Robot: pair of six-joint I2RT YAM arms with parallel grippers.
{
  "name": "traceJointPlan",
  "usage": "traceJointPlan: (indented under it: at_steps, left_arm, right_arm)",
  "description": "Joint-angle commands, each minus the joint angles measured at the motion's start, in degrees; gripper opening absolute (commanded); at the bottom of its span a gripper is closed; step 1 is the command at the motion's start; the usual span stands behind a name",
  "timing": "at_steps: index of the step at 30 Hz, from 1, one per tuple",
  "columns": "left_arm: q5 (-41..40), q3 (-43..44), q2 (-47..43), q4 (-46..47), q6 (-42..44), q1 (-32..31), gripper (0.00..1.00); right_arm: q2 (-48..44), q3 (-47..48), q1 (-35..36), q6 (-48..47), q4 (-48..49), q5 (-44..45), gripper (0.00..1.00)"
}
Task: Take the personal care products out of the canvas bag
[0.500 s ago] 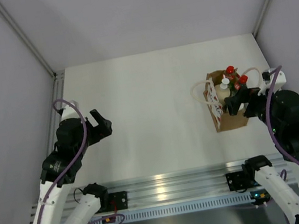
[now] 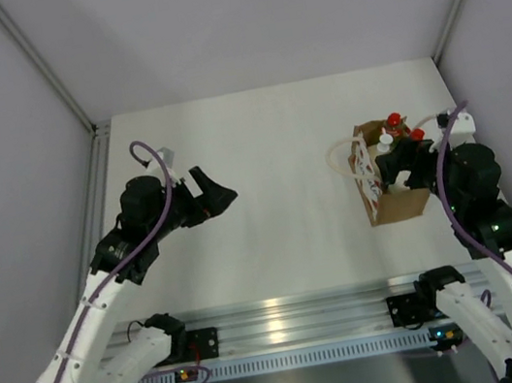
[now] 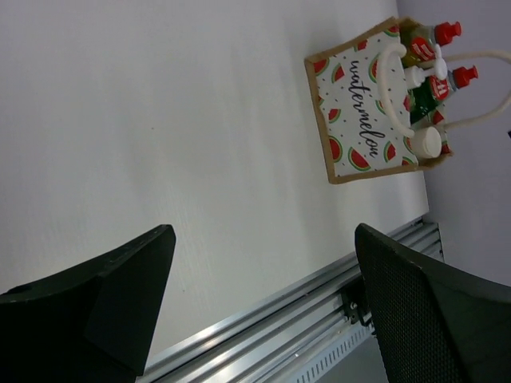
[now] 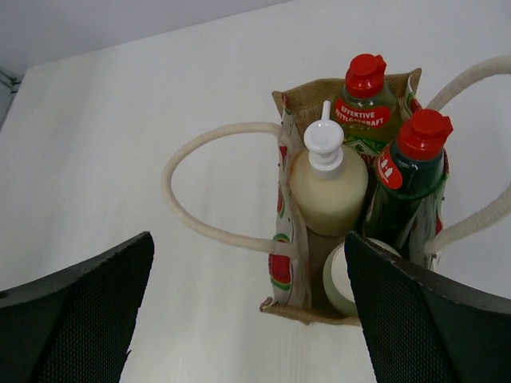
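Note:
The robot's right gripper should move outward and down until its open fingers are on both sides of the cream bottle's white cap (image 2: 385, 140) (image 4: 325, 140), since that cap is below the gripper and outward of it.
The canvas bag (image 2: 387, 201) stands upright at the right of the table, brown with a watermelon-printed white side panel (image 3: 359, 112) and white looped handles (image 4: 209, 137). It holds four bottles: cream with a white cap (image 4: 327, 191), yellow with a red cap (image 4: 365, 100), dark green with a red cap (image 4: 409, 179), and a pale one with a white cap (image 4: 342, 279). My right gripper (image 4: 247, 243) is open and empty, just above the bag's near edge (image 2: 398, 168). My left gripper (image 2: 216, 198) is open and empty, far left of the bag (image 3: 263, 239).
An aluminium rail (image 2: 286, 312) runs along the table's near edge, also seen in the left wrist view (image 3: 319, 307). Grey walls close in the left, right and back. The bag's handles droop outward to either side of it.
My left arm has swung right and forward toward the table's middle. My right gripper has shifted slightly left and down over the bag. The bag and bottles have not moved.

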Motion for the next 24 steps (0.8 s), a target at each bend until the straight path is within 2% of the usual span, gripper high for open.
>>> traceJointPlan:
  at_steps: [1, 5, 6, 9, 15, 24]
  left_arm:
    - [1.7, 1.3, 2.9, 8.1, -2.8, -5.7, 0.98]
    - [-1.8, 2.1, 5.6, 8.2, -2.7, -10.9, 0.98]
    - [-2.5, 2.0, 5.7, 8.2, -2.5, -11.5, 0.98]
    - [-4.1, 1.0, 5.8, 8.2, -2.2, -13.5, 0.98]
    - [-2.9, -1.9, 5.2, 8.0, -0.7, -14.0, 0.98]
    - [-1.9, -3.3, 2.6, 6.6, 1.6, -14.0, 0.98]
  right_arm:
    - [4.3, -0.8, -0.7, -2.1, 9.8, 2.3, 1.00]
    - [9.8, -1.6, -0.7, -4.9, 14.2, 2.2, 0.92]
    - [12.1, -1.6, -0.7, -5.6, 15.0, 2.2, 0.84]
    - [16.3, -1.6, -0.7, -8.1, 17.6, 5.1, 0.73]
    - [20.9, -4.1, -0.4, -9.3, 25.8, 9.2, 0.64]
    - [26.4, -6.3, -0.1, -10.6, 32.8, 12.8, 0.54]
